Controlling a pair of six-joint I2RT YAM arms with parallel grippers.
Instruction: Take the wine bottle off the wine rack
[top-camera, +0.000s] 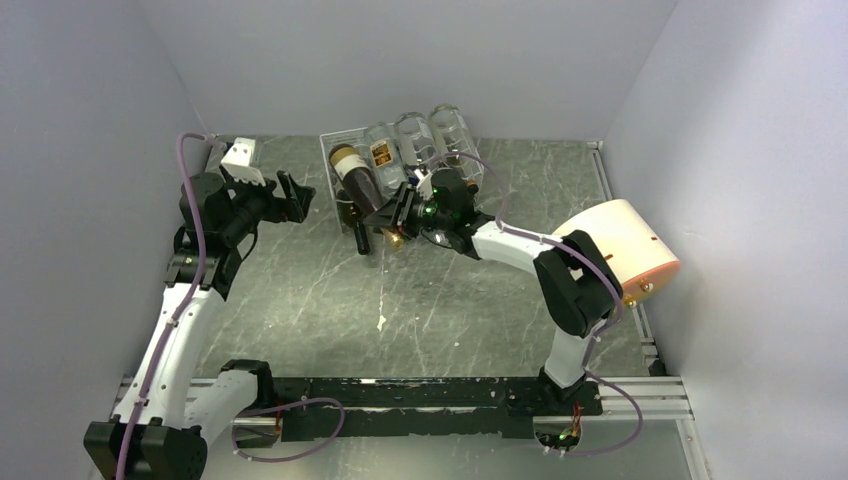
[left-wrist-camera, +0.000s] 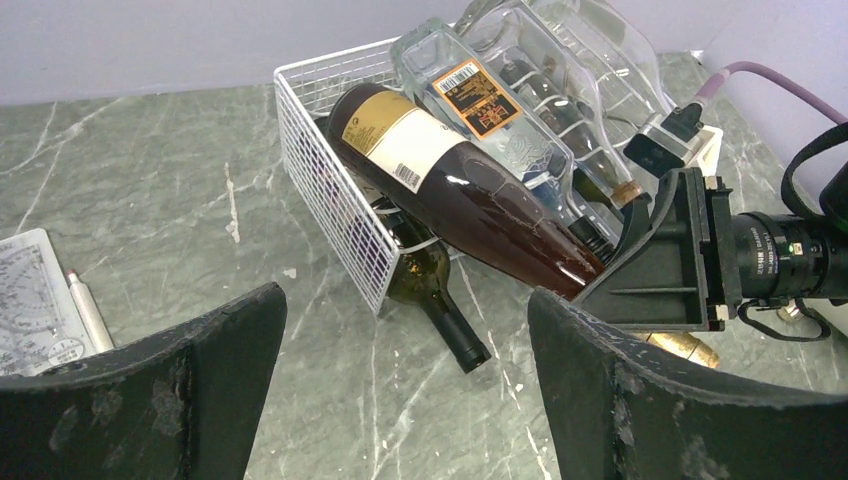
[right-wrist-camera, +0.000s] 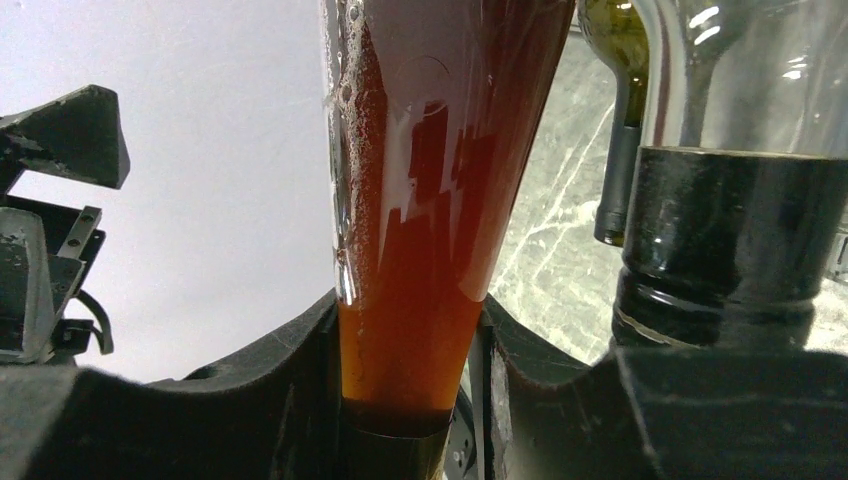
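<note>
The bare tabletop lies between my right gripper and the base, so the gripper should pull the wine bottle back off the rack next and let go of it over the bare tabletop.
The white wire wine rack stands at the back middle of the table and also shows in the left wrist view. The wine bottle, reddish-brown with a cream label, lies slanted in the rack's left end with its neck sticking out toward the front. My right gripper is shut on that neck, just above the dark foil; its gold cap pokes out behind the fingers. My left gripper is open and empty, left of the rack, above the table.
A dark green bottle lies low in the rack, neck out. Clear bottles, one with an orange label, fill the rack's right side. A cream-and-orange cylinder sits far right. A white card and pen lie left.
</note>
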